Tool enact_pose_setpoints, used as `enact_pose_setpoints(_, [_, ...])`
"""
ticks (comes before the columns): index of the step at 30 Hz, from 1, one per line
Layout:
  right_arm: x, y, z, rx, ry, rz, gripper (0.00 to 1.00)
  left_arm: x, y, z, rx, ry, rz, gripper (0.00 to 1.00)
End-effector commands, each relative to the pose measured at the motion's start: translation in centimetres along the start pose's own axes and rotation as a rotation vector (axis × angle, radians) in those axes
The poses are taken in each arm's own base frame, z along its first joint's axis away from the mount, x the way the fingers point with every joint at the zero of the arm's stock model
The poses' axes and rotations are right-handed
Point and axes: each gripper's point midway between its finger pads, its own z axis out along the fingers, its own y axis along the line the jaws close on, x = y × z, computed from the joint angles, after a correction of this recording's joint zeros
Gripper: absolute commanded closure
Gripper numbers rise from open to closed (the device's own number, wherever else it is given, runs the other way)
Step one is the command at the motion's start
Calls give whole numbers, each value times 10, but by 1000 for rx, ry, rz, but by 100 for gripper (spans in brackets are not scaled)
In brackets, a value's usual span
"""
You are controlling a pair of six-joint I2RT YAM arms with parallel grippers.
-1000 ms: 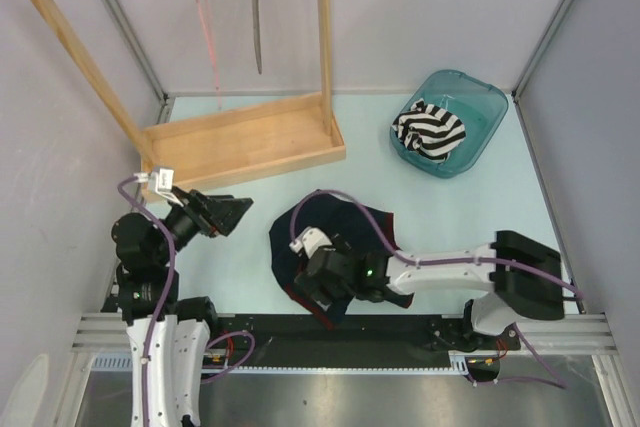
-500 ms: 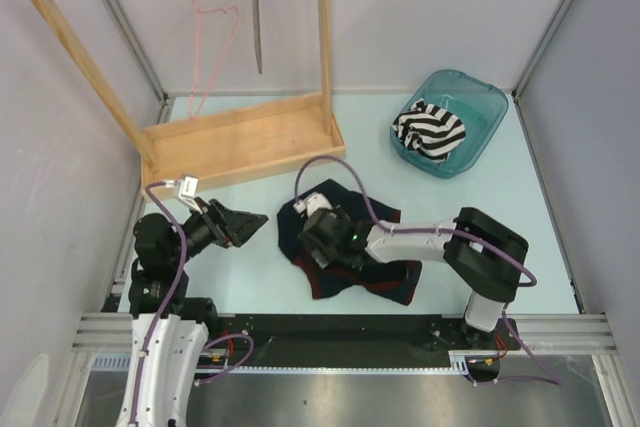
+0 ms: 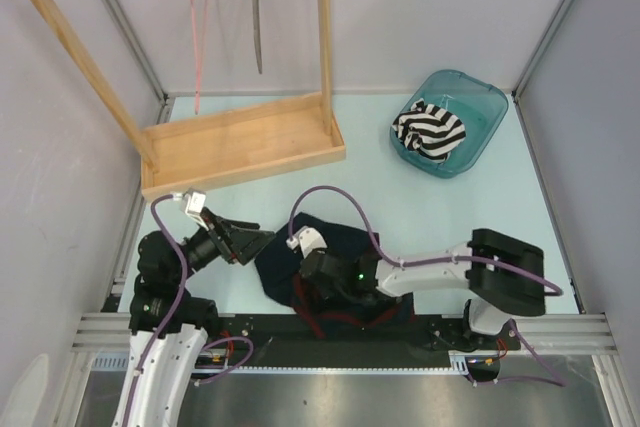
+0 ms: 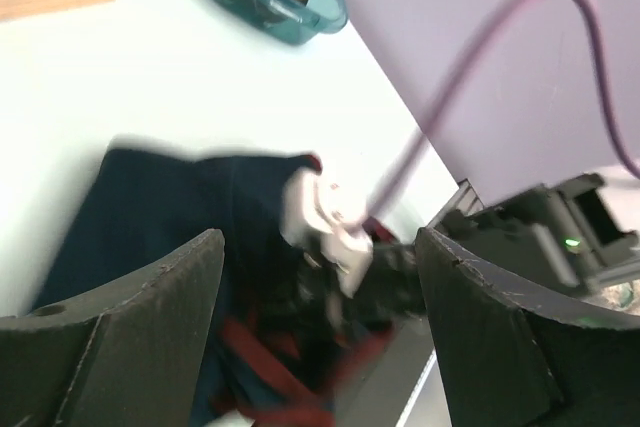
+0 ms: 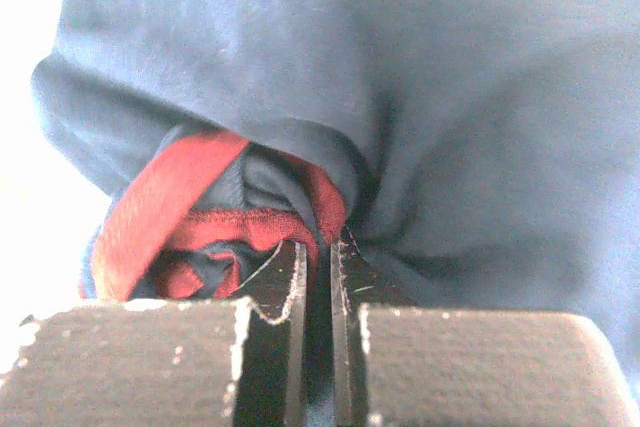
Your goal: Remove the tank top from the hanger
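The teal basin already has a striped cloth in it, so my right gripper needs to lift the tank top next, swing outward over it, lower and release the fold.
The tank top, navy with red trim, lies bunched on the table near the front edge, apart from the hanger. The pink wire hanger hangs bare from the wooden rail at the back left. My right gripper is down on the cloth, and in the right wrist view it is shut on a fold of the tank top beside the red trim. My left gripper hovers at the cloth's left edge. Its jaws stand wide open with nothing between them, the tank top below.
A wooden rack with a tray base stands at the back left, and a grey strip also hangs from its rail. A teal basin at the back right holds a black-and-white striped cloth. Grey walls close in both sides.
My right gripper has shut on the tank top and drawn it toward the near edge. My left gripper has shifted nearer and right, still open. The pink hanger swings on the rail.
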Motion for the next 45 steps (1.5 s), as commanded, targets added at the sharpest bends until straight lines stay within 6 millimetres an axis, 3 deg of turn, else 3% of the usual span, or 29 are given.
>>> enact_pose_setpoints(1, [-108, -2, -57, -54, -298, 170, 100, -3, -7, -8, -10, -34, 2, 18])
enact_pose_setpoints(3, [-143, -24, -80, -33, -390, 208, 100, -5, -7, -7, -17, -30, -8, 18])
enact_pose_setpoints(4, [-173, -52, -103, 3, -472, 237, 100, -7, -7, -6, -20, -33, -9, 18])
enact_pose_setpoints(6, [-198, -86, -131, 75, -541, 262, 100, -13, -9, -7, -26, -50, 1, 18])
enact_pose_setpoints(7, [-227, -122, -162, 148, -633, 317, 100, -16, -11, -7, -25, -57, 7, 18])
enact_pose_setpoints(9, [-248, -160, -192, 242, -701, 328, 100, -18, -12, -7, -25, -62, 13, 18])
enact_pose_setpoints(10, [-271, -192, -223, 300, -787, 372, 100, -17, -11, -7, -26, -56, 11, 18])
enact_pose_setpoints(13, [-311, -241, -272, 376, -933, 409, 100, -15, -8, -5, -32, -46, 4, 18])
enact_pose_setpoints(14, [-314, -279, -286, 457, -967, 459, 100, -14, -7, -5, -35, -40, 1, 18])
enact_pose_setpoints(15, [-319, -293, -292, 473, -986, 477, 100, -13, -6, -4, -32, -35, 0, 18])
enact_pose_setpoints(18, [-328, -348, -300, 536, -1035, 516, 100, -9, -6, -5, -25, -27, -6, 18])
enact_pose_setpoints(20, [-331, -377, -284, 552, -1039, 522, 100, -6, -3, -4, -28, -21, -7, 18])
enact_pose_setpoints(21, [-321, -409, -279, 600, -1027, 550, 100, -6, -2, -3, -30, -21, -3, 18])
enact_pose_setpoints(23, [-314, -438, -257, 575, -1008, 567, 100, -7, -1, -1, -27, -15, -6, 18])
enact_pose_setpoints(24, [-291, -475, -227, 601, -938, 617, 100, -6, -2, -1, -22, -11, -10, 18])
enact_pose_setpoints(26, [-275, -495, -190, 494, -891, 690, 100, -7, -4, 1, -4, -9, -21, 18])
enact_pose_setpoints(27, [-255, -510, -157, 465, -823, 722, 100, -7, -6, 2, 5, -9, -23, 18])
enact_pose_setpoints(30, [-220, -525, -96, 453, -688, 779, 100, -4, -10, 4, 34, 2, -36, 18])
enact_pose_setpoints(31, [-202, -546, -95, 469, -676, 868, 100, -3, -12, 6, 47, 11, -38, 18])
enact_pose_setpoints(33, [-157, -554, -60, 475, -518, 1004, 100, 8, -13, 13, 60, 56, -55, 18])
enact_pose_setpoints(34, [-155, -563, -63, 492, -503, 1046, 100, 9, -16, 16, 74, 63, -51, 18])
enact_pose_setpoints(35, [-132, -556, -53, 502, -385, 1092, 96, 20, -22, 21, 93, 101, -51, 18])
enact_pose_setpoints(37, [-118, -548, -48, 514, -257, 1103, 74, 40, -36, 31, 134, 183, -42, 18])
enact_pose_setpoints(39, [-113, -543, -60, 576, -198, 1055, 52, 42, -39, 45, 108, 177, -20, 18])
enact_pose_setpoints(40, [-116, -530, -80, 612, -158, 1042, 43, 53, -56, 47, 156, 216, -4, 18])
enact_pose_setpoints(41, [-115, -524, -91, 652, -133, 1012, 32, 53, -57, 54, 133, 199, 5, 18])
enact_pose_setpoints(42, [-114, -522, -110, 726, -125, 991, 1, 56, -63, 59, 142, 206, 14, 18])
enact_pose_setpoints(43, [-118, -509, -138, 762, -122, 972, 0, 68, -75, 64, 159, 254, 36, 18])
enact_pose_setpoints(45, [-112, -479, -156, 825, -67, 901, 0, 73, -77, 74, 115, 252, 71, 12])
